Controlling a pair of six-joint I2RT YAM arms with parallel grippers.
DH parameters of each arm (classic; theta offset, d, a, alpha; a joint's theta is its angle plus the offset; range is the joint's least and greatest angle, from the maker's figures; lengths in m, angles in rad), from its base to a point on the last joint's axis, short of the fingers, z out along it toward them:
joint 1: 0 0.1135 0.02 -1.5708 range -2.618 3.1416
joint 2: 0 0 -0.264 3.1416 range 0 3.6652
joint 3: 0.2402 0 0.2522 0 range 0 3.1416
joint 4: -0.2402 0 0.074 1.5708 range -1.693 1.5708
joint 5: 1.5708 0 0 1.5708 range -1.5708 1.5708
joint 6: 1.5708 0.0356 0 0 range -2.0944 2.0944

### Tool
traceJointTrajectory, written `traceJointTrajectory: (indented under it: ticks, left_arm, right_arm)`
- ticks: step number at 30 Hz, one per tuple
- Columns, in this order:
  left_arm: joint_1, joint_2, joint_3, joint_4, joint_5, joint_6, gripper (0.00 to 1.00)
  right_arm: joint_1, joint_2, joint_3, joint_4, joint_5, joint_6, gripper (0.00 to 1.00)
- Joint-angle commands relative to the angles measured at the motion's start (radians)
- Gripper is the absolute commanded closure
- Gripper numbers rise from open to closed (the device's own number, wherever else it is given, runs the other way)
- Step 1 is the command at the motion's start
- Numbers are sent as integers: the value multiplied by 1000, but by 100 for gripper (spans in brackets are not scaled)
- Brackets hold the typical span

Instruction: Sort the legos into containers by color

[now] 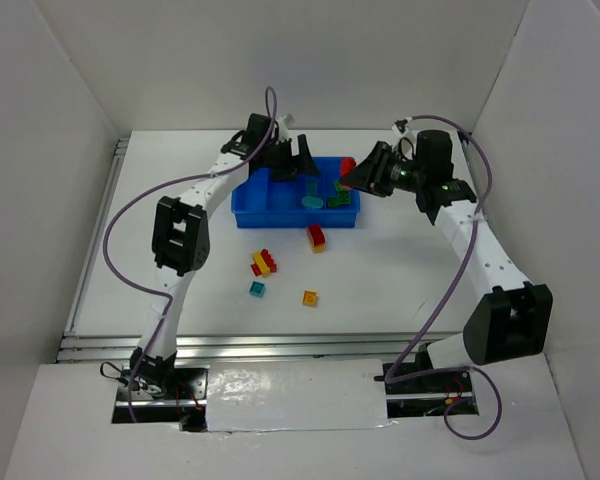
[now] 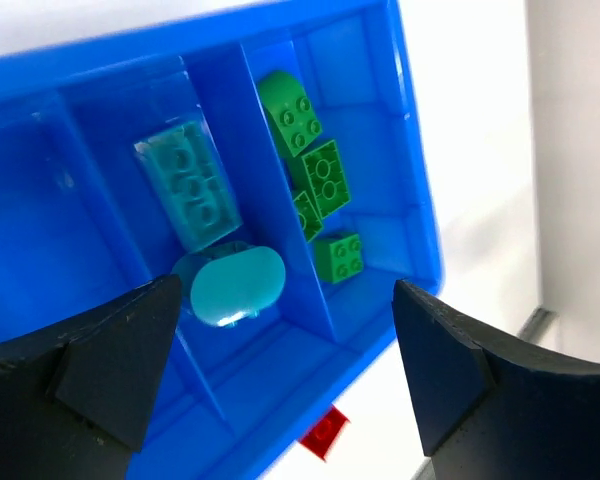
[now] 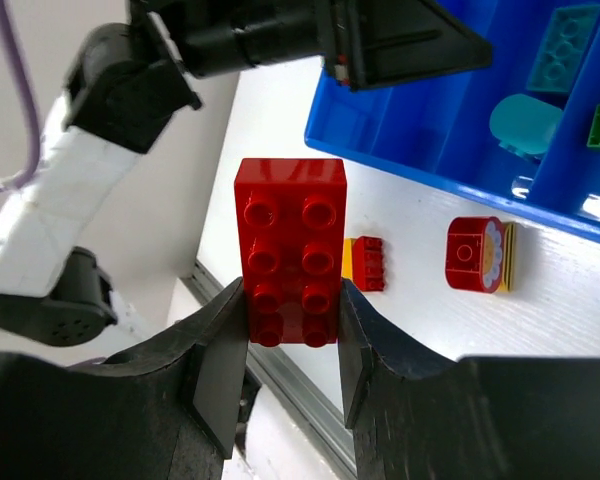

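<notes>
The red brick (image 3: 290, 250) will go to the left in the top view next, over the empty section of the blue tray beside the teal pieces. My right gripper will carry it there to release it.
The blue tray (image 1: 290, 218) stands at the back middle. My left gripper (image 1: 300, 162) hovers open and empty over it; its wrist view (image 2: 280, 370) shows a teal oblong brick (image 2: 188, 190) and the round teal piece (image 2: 235, 285) in one compartment, and several green bricks (image 2: 320, 180) in the compartment beside it. My right gripper (image 1: 353, 178) is at the tray's right end, shut on a red oblong brick (image 3: 290, 250) held above the table (image 3: 292, 300). The two left compartments are partly hidden by the left arm.
Loose on the table in front of the tray lie a red-and-yellow piece (image 1: 316, 237), a red-and-yellow cluster (image 1: 264, 263), a teal brick (image 1: 257, 289) and a yellow brick (image 1: 309, 297). White walls stand on three sides.
</notes>
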Motion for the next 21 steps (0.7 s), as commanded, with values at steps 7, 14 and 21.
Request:
traceJointTrajectory:
  ticks: [7,14,21]
  left_arm:
    - [220,-391,-83,-103,-229,-99,1]
    - [349,-574,-312,-352,-423,-47,0]
    - [432,-787,-585,-311,-384,-9,0]
  right_arm:
    - [139,279,306,-133,234,-16,100]
    - [270,635,655,-261,334,44,100]
    - [314,853,865,-338,339,46,91]
